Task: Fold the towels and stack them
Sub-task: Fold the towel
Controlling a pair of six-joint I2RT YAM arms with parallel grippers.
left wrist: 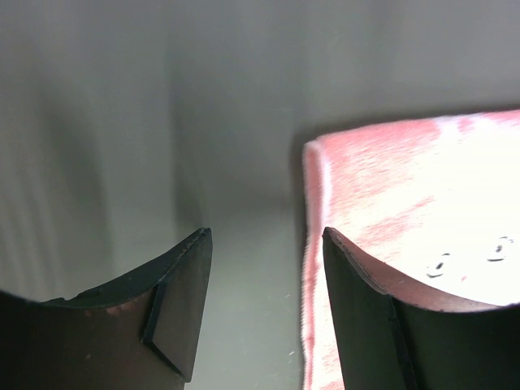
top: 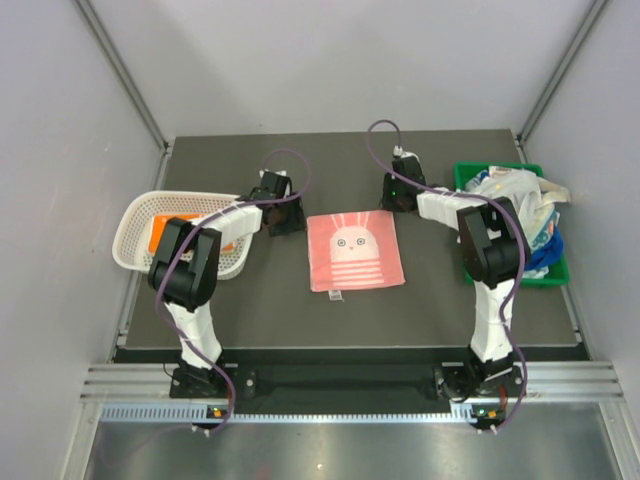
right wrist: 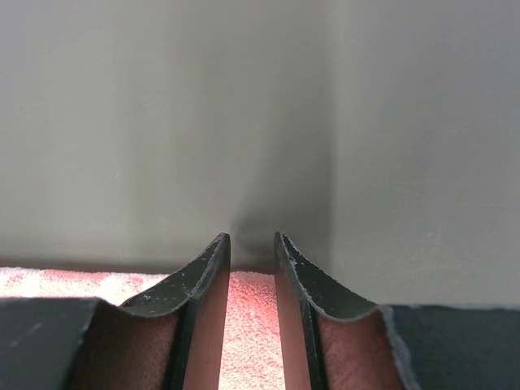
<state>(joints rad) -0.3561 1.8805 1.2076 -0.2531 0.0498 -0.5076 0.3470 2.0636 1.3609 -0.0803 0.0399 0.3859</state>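
Observation:
My left gripper moves outward and sideways over the towel's basket-side far corner (top: 311, 218) (left wrist: 318, 156) next. That corner lies outward of the gripper and to its right in the top view.
A pink towel (top: 355, 250) with a white rabbit motif lies flat in the middle of the table. My left gripper (top: 283, 215) sits at its far left corner. It (left wrist: 266, 236) is open, one finger over the bare table and the other over the towel (left wrist: 406, 187), whose left edge runs between them. My right gripper (top: 400, 195) is at the far right corner. It (right wrist: 252, 237) stands open by a narrow gap, low over the towel (right wrist: 248, 325) at its far edge. An orange towel (top: 165, 228) lies in the basket. More towels (top: 520, 205), white and blue, are heaped in the bin.
A white mesh basket (top: 135, 215) stands at the left edge of the table behind my left arm. A green bin (top: 470, 172) stands at the right edge. Grey walls close in the back and both sides.

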